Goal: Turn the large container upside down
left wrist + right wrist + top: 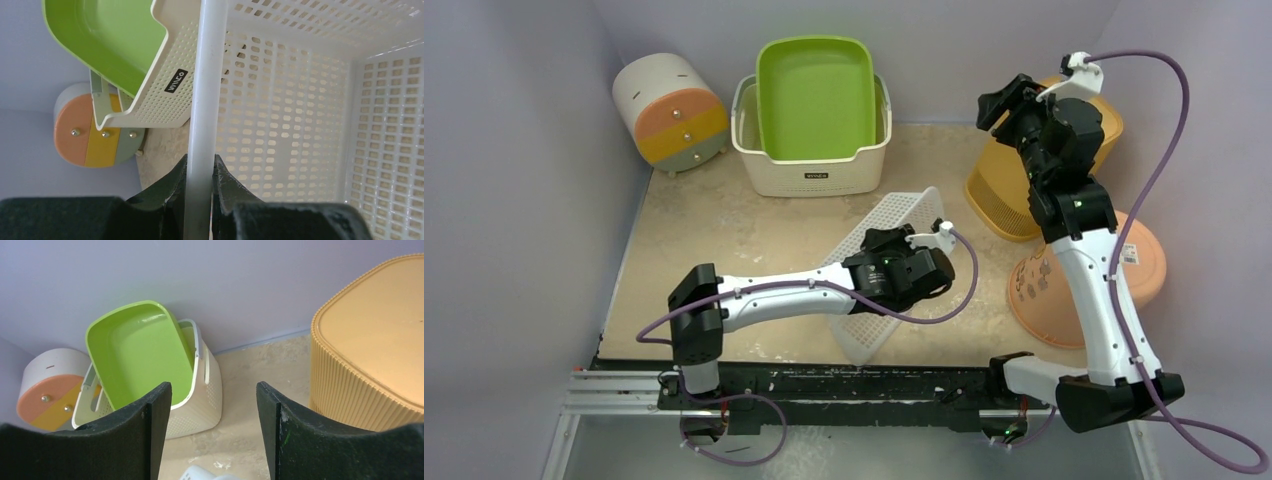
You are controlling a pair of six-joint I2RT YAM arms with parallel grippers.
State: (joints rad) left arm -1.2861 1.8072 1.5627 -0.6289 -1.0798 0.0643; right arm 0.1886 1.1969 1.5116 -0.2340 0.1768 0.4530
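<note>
The basket is tilted. My left gripper should tip it further over next, then release the held rim while it is still above the tabletop, so that the basket comes down with its bottom up.
A white perforated basket stands tilted on its edge in the middle of the table. My left gripper is shut on its rim. In the left wrist view the rim bar runs straight up between the fingers of the left gripper, and the basket's holed inside fills the right side. My right gripper is open and empty, raised over the back right of the table. In the right wrist view the right gripper has table and part of the cream basket in view between its fingers, with a corner of the white basket below.
A cream basket holding a green tray stands at the back centre. A round white, orange and yellow container lies at the back left. A yellow ribbed bin and a peach tub are on the right.
</note>
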